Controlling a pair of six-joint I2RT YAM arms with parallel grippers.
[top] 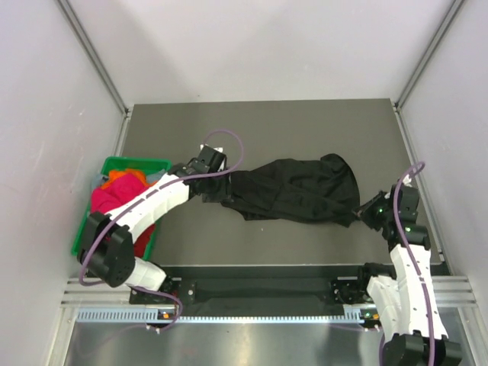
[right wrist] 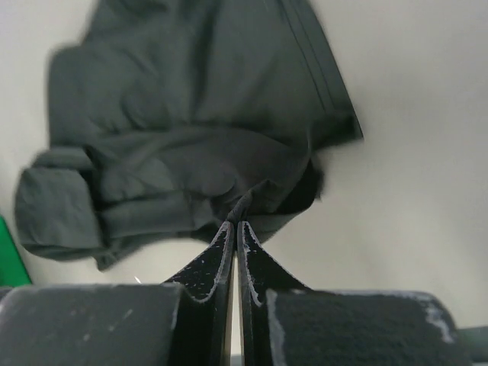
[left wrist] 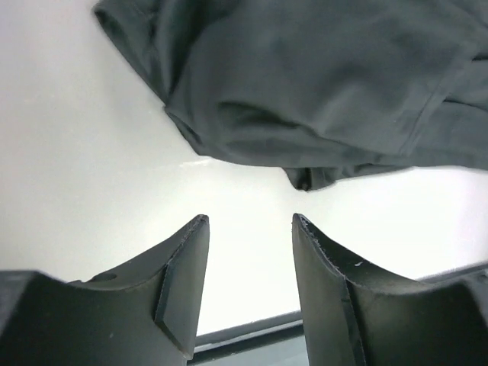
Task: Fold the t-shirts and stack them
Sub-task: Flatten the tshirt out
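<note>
The t-shirt's stitched hem (left wrist: pixel 419 126) is below my empty left gripper and to the right in the top view, so I should bring the gripper down that way onto it next.
A black t-shirt (top: pixel 293 189) lies crumpled and stretched across the middle of the table. My left gripper (top: pixel 223 185) hangs at the shirt's left end. In the left wrist view that gripper (left wrist: pixel 250 225) is open with nothing between its fingers, and the black t-shirt (left wrist: pixel 320 84) lies just beyond the tips. My right gripper (top: pixel 364 213) is at the shirt's right edge. The right wrist view shows this gripper (right wrist: pixel 236 223) shut on a pinched fold of the black t-shirt (right wrist: pixel 198 122). Red, magenta and orange t-shirts (top: pixel 118 191) are piled in the bin.
A green plastic bin (top: pixel 136 162) stands at the table's left edge, beside the left arm. Its corner (right wrist: pixel 8 255) shows at the left of the right wrist view. Grey walls enclose the table on the left, right and back.
</note>
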